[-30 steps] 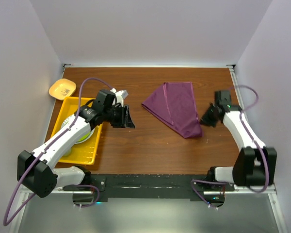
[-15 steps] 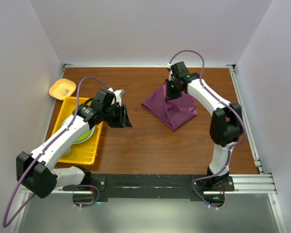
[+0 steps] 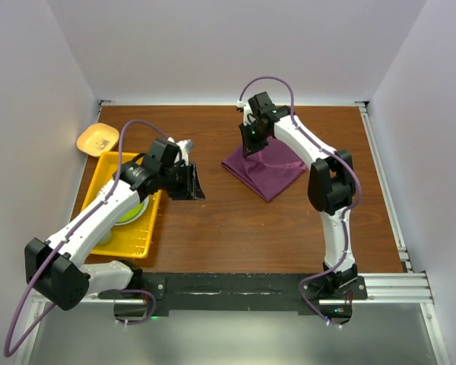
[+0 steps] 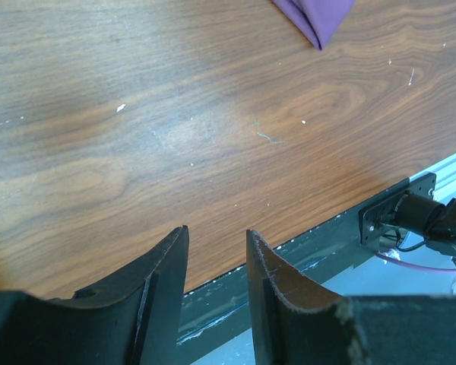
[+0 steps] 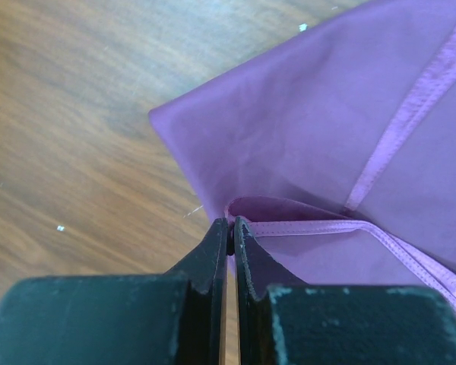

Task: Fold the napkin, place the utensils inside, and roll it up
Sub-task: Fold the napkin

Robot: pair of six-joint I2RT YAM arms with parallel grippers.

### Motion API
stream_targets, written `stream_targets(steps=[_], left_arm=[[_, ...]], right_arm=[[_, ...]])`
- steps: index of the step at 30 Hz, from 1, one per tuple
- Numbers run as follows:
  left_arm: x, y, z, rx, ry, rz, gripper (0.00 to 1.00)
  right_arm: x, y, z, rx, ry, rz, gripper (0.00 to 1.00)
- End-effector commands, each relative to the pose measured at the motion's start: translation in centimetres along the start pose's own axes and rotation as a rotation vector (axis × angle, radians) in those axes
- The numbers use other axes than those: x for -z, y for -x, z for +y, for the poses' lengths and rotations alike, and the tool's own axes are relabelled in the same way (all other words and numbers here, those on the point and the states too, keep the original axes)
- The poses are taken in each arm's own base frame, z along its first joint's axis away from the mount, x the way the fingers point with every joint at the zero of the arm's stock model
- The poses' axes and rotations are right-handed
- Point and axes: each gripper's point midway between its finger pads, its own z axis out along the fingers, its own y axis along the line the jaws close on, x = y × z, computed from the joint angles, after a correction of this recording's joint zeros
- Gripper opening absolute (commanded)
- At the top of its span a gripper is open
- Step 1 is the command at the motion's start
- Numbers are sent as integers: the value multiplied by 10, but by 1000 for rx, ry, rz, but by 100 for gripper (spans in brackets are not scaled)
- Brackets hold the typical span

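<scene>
My right gripper holds the napkin's hem short of the napkin's tray-side corner, so it needs to carry it to the left in the top view toward that corner and release.
The plum-purple napkin (image 3: 272,173) lies folded on the wooden table, right of centre. My right gripper (image 3: 251,146) reaches over its far left corner and is shut on a hemmed corner of the cloth, lifted a little. In the right wrist view the jaws (image 5: 232,225) pinch that hem, with the napkin (image 5: 311,129) spread beyond them. My left gripper (image 3: 198,188) hovers open and empty over bare table left of the napkin. The left wrist view shows its parted jaws (image 4: 216,242) and the napkin's tip (image 4: 316,18). I cannot make out the utensils.
A yellow tray (image 3: 129,247) holding a green plate (image 3: 134,211) sits at the left under my left arm. A small yellow dish (image 3: 97,138) stands at the far left corner. The table's near edge and black rail (image 4: 395,205) show past the left fingers.
My right arm swung from the table's right side across to the napkin's far left corner, dragging a corner over so the cloth is more compact. The left arm has barely moved.
</scene>
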Motion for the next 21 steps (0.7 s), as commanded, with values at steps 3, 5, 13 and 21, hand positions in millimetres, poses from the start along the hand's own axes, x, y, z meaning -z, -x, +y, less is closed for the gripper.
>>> stream_targets(steps=[3,5,13,21], left_arm=[[7,20,-10,12,-14,-48,41],[5,20,-10,13,-12,-42,41],[2,21,-10,2,-11,-35,41],[2,21,-9,-6,-10,-33,41]], right_arm=[[4,9,22,65,66,-11,3],[4,10,24,73,72,-10,3],[-5,9,34,93,89,1,5],[-16,12,40,100,99,6,6]])
